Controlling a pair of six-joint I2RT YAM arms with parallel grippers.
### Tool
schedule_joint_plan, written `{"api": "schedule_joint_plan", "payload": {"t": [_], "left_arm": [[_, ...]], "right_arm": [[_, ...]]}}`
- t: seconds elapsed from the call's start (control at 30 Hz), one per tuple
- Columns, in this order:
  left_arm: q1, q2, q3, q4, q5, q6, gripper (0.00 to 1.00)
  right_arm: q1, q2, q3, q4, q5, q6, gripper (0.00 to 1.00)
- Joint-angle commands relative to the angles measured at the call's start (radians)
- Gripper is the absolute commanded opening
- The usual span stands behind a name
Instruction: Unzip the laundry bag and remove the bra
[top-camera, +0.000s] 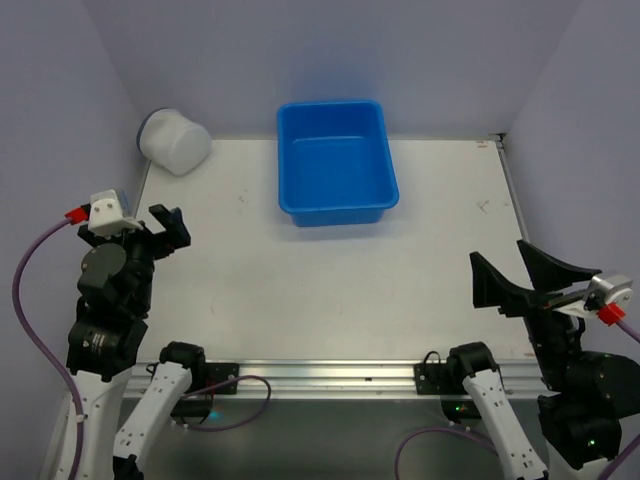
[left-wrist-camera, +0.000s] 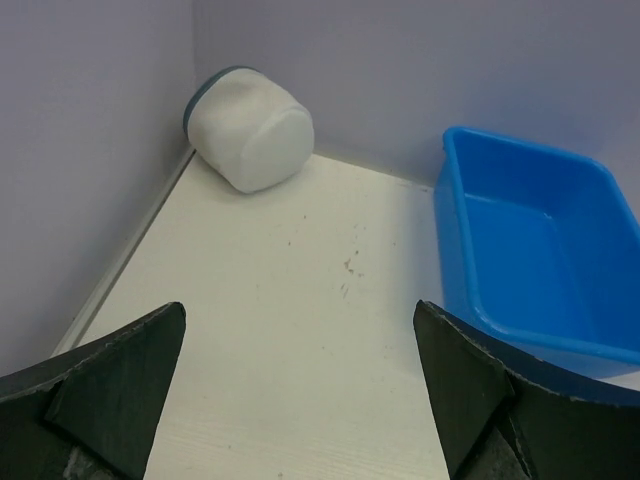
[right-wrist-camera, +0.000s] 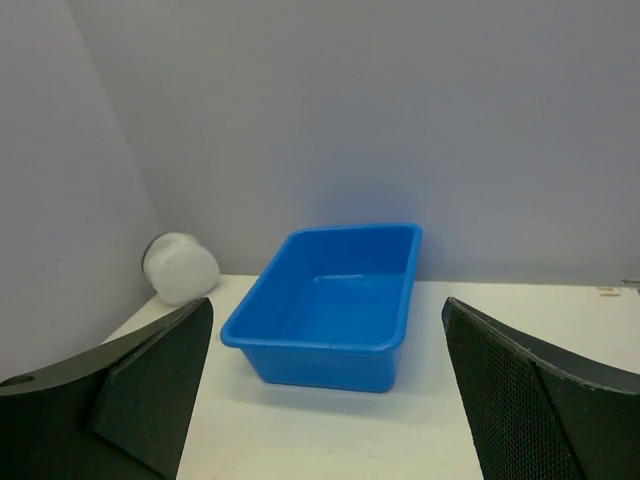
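Note:
My left gripper reaches over the laundry bag next, as it lies outward, and lowers onto the bag's end facing the tub (left-wrist-camera: 280, 147), clear of the sides.
The white round laundry bag (top-camera: 174, 141) lies on its side in the table's far left corner, against the walls. It also shows in the left wrist view (left-wrist-camera: 250, 130), with a dark zip line at its rear rim, and in the right wrist view (right-wrist-camera: 180, 267). It looks zipped shut. The bra is hidden. My left gripper (top-camera: 168, 227) is open and empty at the left edge, well short of the bag. My right gripper (top-camera: 515, 272) is open and empty at the near right.
An empty blue plastic tub (top-camera: 335, 162) stands at the back centre; it also shows in the left wrist view (left-wrist-camera: 540, 260) and the right wrist view (right-wrist-camera: 330, 305). Purple walls close in the left, back and right sides.

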Motion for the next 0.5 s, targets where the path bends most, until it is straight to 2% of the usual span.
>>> {"api": "schedule_joint_plan", "payload": {"t": [0.0, 0.23, 0.37, 0.47], "left_arm": [[-0.002, 0.044, -0.018, 0.042, 0.007, -0.027, 1.00], [-0.002, 0.145, -0.058, 0.111, 0.016, -0.050, 1.00], [-0.001, 0.312, -0.062, 0.186, 0.007, -0.084, 1.00], [0.010, 0.458, -0.045, 0.286, -0.049, -0.093, 1.00]], "right_arm": [[0.003, 0.013, -0.016, 0.015, -0.017, 0.009, 0.99], [0.003, 0.015, -0.062, 0.029, -0.037, 0.035, 0.99], [0.003, 0.021, -0.103, 0.038, -0.083, 0.070, 0.99], [0.003, 0.043, -0.122, 0.029, -0.104, 0.080, 0.99]]}}
